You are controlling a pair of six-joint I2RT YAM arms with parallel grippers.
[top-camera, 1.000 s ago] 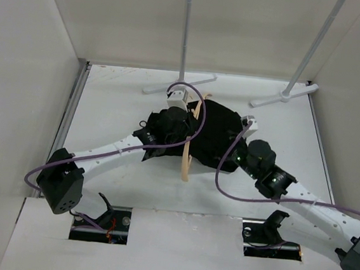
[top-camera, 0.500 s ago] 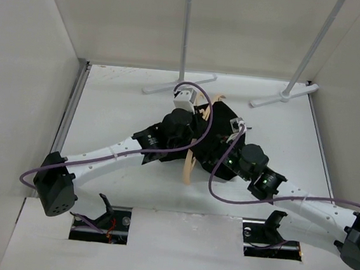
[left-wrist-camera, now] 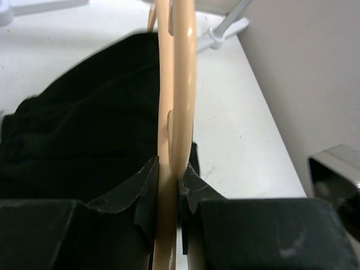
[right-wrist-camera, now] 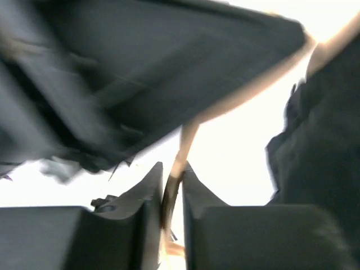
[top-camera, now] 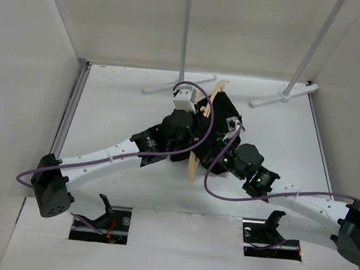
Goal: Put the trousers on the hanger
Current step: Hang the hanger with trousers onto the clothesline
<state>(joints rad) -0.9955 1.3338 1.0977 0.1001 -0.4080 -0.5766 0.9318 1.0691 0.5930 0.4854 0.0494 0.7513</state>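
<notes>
The rack is higher, so my right gripper will carry the hanger up and outward next, toward the rack pole to the right in the top view, and then let it go.
The pale tan hanger point(top-camera: 194, 162) runs from near the back rack base down to mid-table, over the bunched black trousers point(top-camera: 225, 111). My left gripper point(top-camera: 198, 123) is shut on the hanger. In the left wrist view its jaws point(left-wrist-camera: 169, 183) clamp the tan bar point(left-wrist-camera: 181, 84), with the trousers point(left-wrist-camera: 84, 129) to the left beneath it. My right gripper point(top-camera: 220, 148) is at the trousers' near edge. In the blurred right wrist view its jaws point(right-wrist-camera: 171, 183) are shut on a thin tan hanger bar point(right-wrist-camera: 247, 101), with black trousers point(right-wrist-camera: 326, 146) to the right.
Two white rack poles point(top-camera: 186, 27) point(top-camera: 318, 40) rise at the back, their flat feet point(top-camera: 165, 87) point(top-camera: 285, 94) on the table just behind the hanger. White walls close in left, right and back. Purple cables loop over both arms.
Both arms have moved closer together. The hanger and trousers shifted back and right, the hanger's far end now near the rack foot. The right wrist moved left.
</notes>
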